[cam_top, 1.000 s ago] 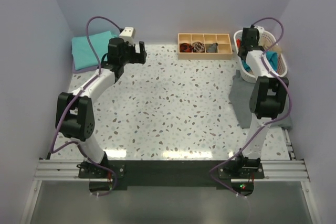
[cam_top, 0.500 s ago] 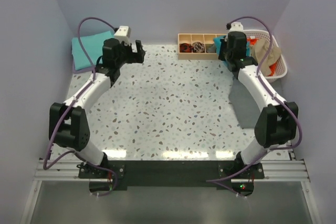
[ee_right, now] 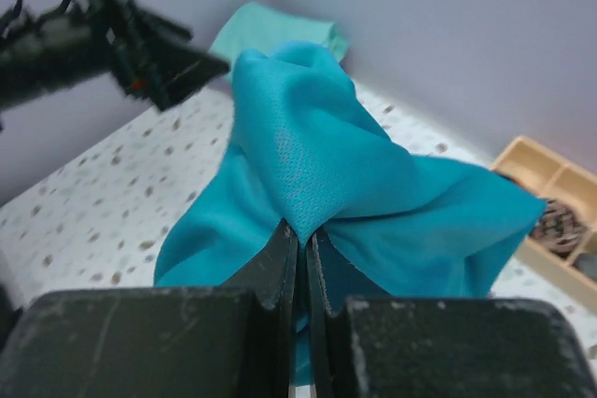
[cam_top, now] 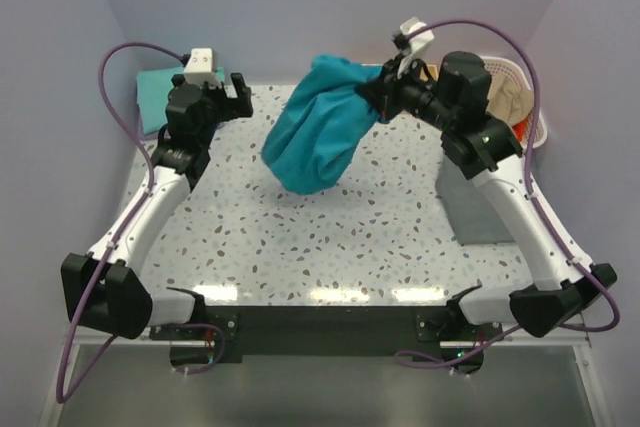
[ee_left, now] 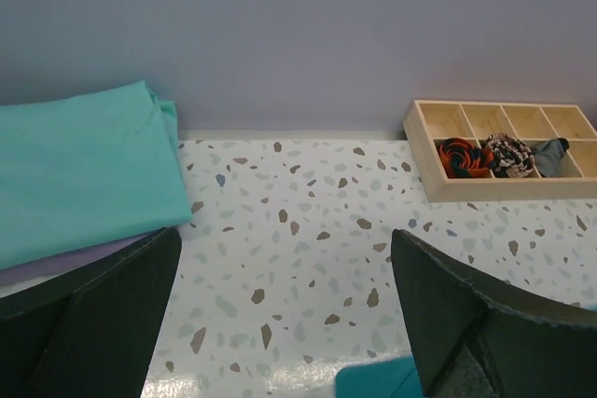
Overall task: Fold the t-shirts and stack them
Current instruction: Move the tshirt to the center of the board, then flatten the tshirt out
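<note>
My left gripper moves back and down toward the deep teal t-shirt's loose edge [cam_top: 277, 151] [ee_left: 378, 380] next, which hangs unheld to its right in the top view.
My right gripper [cam_top: 377, 90] is shut on a deep teal t-shirt [cam_top: 318, 125] and holds it bunched in the air over the back middle of the table; in the right wrist view the shirt [ee_right: 317, 165] is pinched between the closed fingers [ee_right: 280, 258]. A folded aqua-green t-shirt [cam_top: 157, 97] lies on a lavender one at the back left, also in the left wrist view [ee_left: 79, 165]. My left gripper [cam_top: 243, 97] is open and empty beside that stack. A tan and an orange shirt [cam_top: 505, 102] lie in the basket.
A white lattice basket [cam_top: 535, 112] stands at the back right. A wooden tray with eight compartments [ee_left: 504, 151] sits at the back, partly hidden by the hanging shirt in the top view. A grey cloth [cam_top: 475, 207] lies on the table's right side.
My right gripper has pulled the teal shirt out of the basket and swung it left over the table. My left arm has moved left toward the folded stack.
</note>
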Robot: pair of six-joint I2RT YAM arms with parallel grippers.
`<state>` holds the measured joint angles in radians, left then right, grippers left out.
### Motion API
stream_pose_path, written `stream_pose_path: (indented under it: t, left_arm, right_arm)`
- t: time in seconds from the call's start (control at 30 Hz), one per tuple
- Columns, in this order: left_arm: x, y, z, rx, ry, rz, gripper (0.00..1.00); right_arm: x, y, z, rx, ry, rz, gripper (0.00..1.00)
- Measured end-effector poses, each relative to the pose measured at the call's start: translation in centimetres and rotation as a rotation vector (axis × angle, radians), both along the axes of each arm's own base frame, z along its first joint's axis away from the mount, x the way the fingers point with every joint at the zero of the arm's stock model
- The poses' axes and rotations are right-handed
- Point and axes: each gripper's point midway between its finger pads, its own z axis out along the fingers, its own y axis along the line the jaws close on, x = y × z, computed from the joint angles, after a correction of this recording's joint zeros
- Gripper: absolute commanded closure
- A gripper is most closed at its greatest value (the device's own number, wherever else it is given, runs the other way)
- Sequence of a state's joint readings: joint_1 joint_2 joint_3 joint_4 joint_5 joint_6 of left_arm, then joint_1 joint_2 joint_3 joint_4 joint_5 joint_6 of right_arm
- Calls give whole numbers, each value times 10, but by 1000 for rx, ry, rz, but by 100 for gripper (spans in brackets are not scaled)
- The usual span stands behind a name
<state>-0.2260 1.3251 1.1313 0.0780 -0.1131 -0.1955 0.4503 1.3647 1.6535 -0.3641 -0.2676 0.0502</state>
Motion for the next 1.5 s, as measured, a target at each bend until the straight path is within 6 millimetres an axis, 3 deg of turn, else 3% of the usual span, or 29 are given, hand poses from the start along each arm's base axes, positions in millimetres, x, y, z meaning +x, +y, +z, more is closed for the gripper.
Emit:
stream_pose_path:
  t: [0.03, 0.13, 0.27, 0.33, 0.37, 0.43, 0.5, 0.57, 0.63, 0.77, 0.83, 0.97, 1.1, 1.23, 1.5]
  left_arm:
    - [-4, 3, 2, 0, -5, 11, 0]
    - [-14, 10, 3, -1, -7, 41, 0]
    - [-24, 16, -5, -7, 15, 64, 0]
    - [-26, 17, -15, -17, 41, 74, 0]
    - [-27, 17, -22, -25, 57, 77, 0]
    - [-31, 16, -40, -38, 98, 81, 0]
    - [-36, 16, -63, -43, 149, 83, 0]
    - [-44, 14, -89, -45, 210, 85, 0]
    - [-52, 11, -111, -51, 260, 85, 0]
    - [-70, -2, -148, -62, 340, 57, 0]
    - [-80, -9, -166, -65, 382, 36, 0]
    - [-100, -32, -190, -69, 445, -40, 0]
    - [-124, -60, -212, -59, 502, -140, 0]
    - [-145, -81, -230, -35, 555, -219, 0]
    - [-157, -100, -250, 1, 609, -279, 0]
  right_arm:
    - [-13, 10, -9, 3, 19, 57, 96]
    - [-31, 24, -52, -20, 119, 135, 76]
    - [-16, 22, -142, -118, 325, 79, 61]
    - [0, 12, -204, -206, 451, -25, 49]
    - [6, 1, -243, -272, 524, -95, 31]
    - [4, -17, -295, -360, 636, -182, 14]
    - [-11, -39, -332, -451, 722, -245, 14]
    - [-21, -50, -337, -487, 748, -272, 14]
    - [-22, -50, -323, -465, 721, -269, 15]
    - [-34, -37, -287, -372, 663, -217, 15]
    - [-49, -29, -282, -330, 656, -185, 15]
    - [-88, -35, -308, -332, 739, -166, 15]
    - [-113, -47, -336, -352, 846, -186, 16]
    - [-129, -49, -351, -345, 913, -192, 17]
    - [-145, -52, -380, -350, 1034, -231, 26]
